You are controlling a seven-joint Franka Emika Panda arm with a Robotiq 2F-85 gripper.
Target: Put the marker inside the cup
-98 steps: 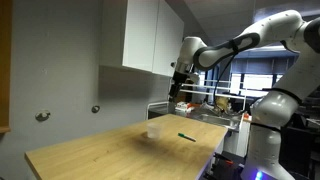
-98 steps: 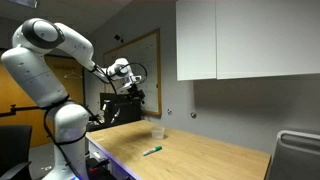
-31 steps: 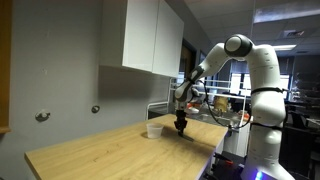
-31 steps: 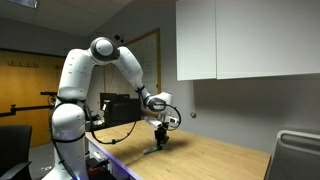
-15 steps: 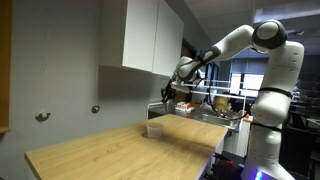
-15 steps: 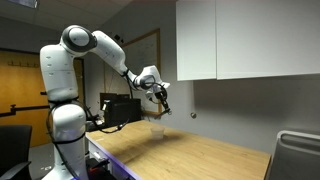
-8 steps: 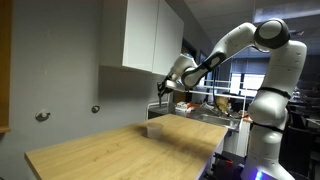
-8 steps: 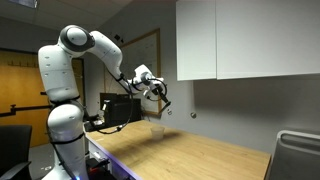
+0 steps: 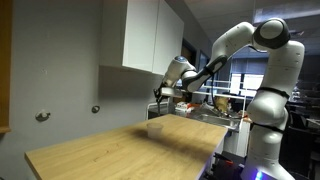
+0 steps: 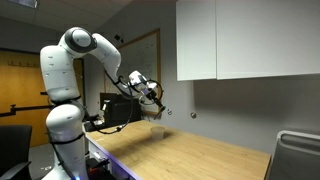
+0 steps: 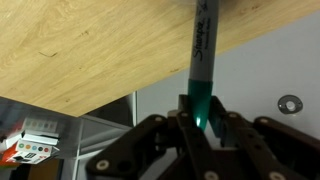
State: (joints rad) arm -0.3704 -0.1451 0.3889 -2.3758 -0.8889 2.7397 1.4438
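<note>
Next I need to move my gripper over and down toward the cup's open top [image 9: 155,124] to release the marker, since the cup stands upright below and the marker hangs well above it.
My gripper [image 11: 200,108] is shut on the marker [image 11: 201,60], a light grey stick with a green end that juts out from between the fingers in the wrist view. In both exterior views the gripper [image 9: 160,96] [image 10: 157,102] hangs in the air well above the wooden table [image 9: 110,150] [image 10: 200,160]. The cup [image 9: 154,127] [image 10: 157,131], small and whitish, stands upright on the table below the gripper, near the table's far end. The wrist view does not show the cup.
White wall cabinets [image 9: 145,40] [image 10: 245,40] hang above the table. Round knobs [image 9: 42,116] [image 11: 290,103] sit on the grey wall behind it. A cluttered bench [image 9: 215,105] stands beyond the table's end.
The gripper has carried the marker a little sideways and slightly lower over the last second, staying above the cup. The cup has not moved.
</note>
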